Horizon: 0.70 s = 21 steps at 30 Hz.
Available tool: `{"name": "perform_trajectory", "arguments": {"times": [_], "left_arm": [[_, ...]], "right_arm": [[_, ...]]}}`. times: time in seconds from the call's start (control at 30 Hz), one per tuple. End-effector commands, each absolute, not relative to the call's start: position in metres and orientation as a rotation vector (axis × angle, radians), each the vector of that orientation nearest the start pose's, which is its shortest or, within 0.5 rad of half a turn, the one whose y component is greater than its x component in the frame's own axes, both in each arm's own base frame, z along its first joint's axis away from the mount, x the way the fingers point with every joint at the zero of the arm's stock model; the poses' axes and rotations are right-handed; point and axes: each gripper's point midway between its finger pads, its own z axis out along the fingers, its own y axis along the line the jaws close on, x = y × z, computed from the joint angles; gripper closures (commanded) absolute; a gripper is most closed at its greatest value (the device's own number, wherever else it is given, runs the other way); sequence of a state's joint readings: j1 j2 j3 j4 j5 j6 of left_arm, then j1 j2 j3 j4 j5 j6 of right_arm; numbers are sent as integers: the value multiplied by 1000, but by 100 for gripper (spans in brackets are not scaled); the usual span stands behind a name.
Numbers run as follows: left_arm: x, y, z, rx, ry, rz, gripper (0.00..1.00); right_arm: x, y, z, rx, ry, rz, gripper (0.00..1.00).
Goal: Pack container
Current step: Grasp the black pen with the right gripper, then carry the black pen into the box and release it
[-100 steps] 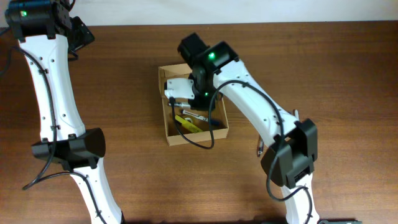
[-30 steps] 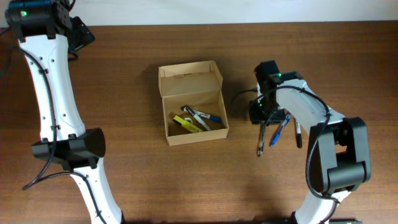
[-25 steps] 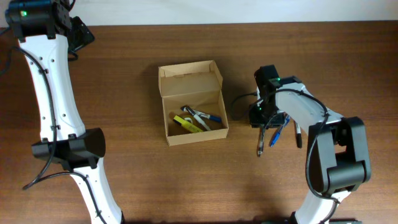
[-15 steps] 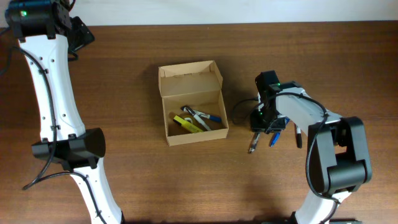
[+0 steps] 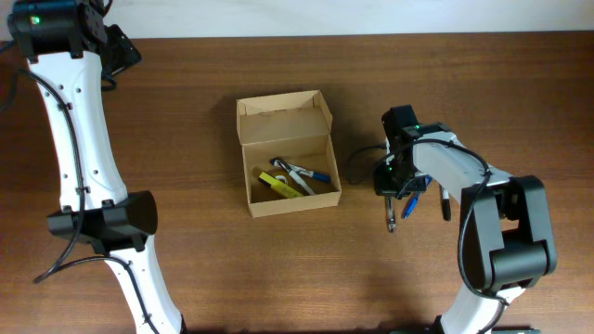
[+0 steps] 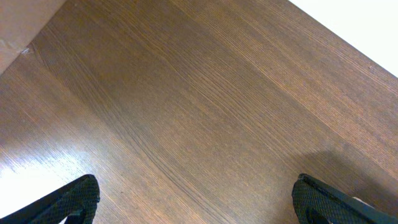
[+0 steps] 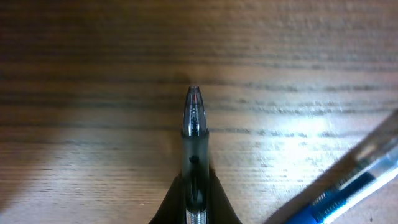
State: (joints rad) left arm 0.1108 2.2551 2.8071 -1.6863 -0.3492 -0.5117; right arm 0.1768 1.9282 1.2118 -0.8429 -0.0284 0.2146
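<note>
My right gripper lifts the dark grey pen (image 5: 391, 211) to the left in the overhead view next, then lowers it into the box, where other pens already lie.
The container (image 5: 283, 122) is a small tan cardboard box, lid flap open toward the back, with several pens and markers (image 5: 295, 176) lying inside. My right gripper (image 5: 391, 184) is to the right of the box, low over the table, and shut on a dark grey pen (image 5: 391, 211) that points toward the front; the right wrist view shows the pen (image 7: 193, 134) clamped between the fingers (image 7: 194, 205). A blue pen (image 5: 409, 204) lies beside it, also in the right wrist view (image 7: 348, 186). My left gripper (image 6: 196, 202) is open over bare wood at the far left.
A dark pen (image 5: 445, 204) lies on the table right of the blue one. The table's back edge meets a white wall (image 5: 371, 17). A corner of tan cardboard (image 6: 18, 25) shows in the left wrist view.
My right gripper came away from the box to the loose pens and closed on the dark grey pen, which has swung from slanting to pointing toward the front. The left arm has not moved.
</note>
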Motion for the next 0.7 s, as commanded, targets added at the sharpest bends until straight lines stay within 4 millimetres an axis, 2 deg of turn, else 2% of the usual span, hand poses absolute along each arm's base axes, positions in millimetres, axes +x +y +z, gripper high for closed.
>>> {"name": "perform_trajectory", "arguments": {"times": [0.0,0.07,0.13,0.17,0.27,0.4,0.43,0.47,0.5,0.57,0.67], "left_arm": [[448,112,302,-890,2431,341,0],[448,112,302,-890,2431,341,0],[448,112,302,-890,2431,341,0],[448,112,302,-890,2431,341,0],[448,112,302,-890,2431,341,0],[448,112,302,-890,2431,341,0],[448,112,302,-890,2431,341,0],[448,112,302,-890,2431,341,0],[448,112,302,-890,2431,341,0],[448,112,302,-890,2431,341,0],[448,112,302,-890,2431,341,0]], "right_arm": [[376,76,53,-70,2969,117,96],[391,78,89,-144,2893,118,96],[409,83,142,-232,2786,118,96],[413,85,159,-262,2753,117,96],[425,99,238,-408,2591,107,96],[420,131,297,-714,2404,65,96],[417,141,306,-802,2357,52,96],[409,159,314,-970,2278,26,96],[404,170,315,-1072,2231,11,96],[382,202,305,-1393,2104,-16,96],[358,232,285,-1709,1965,-33,96]]}}
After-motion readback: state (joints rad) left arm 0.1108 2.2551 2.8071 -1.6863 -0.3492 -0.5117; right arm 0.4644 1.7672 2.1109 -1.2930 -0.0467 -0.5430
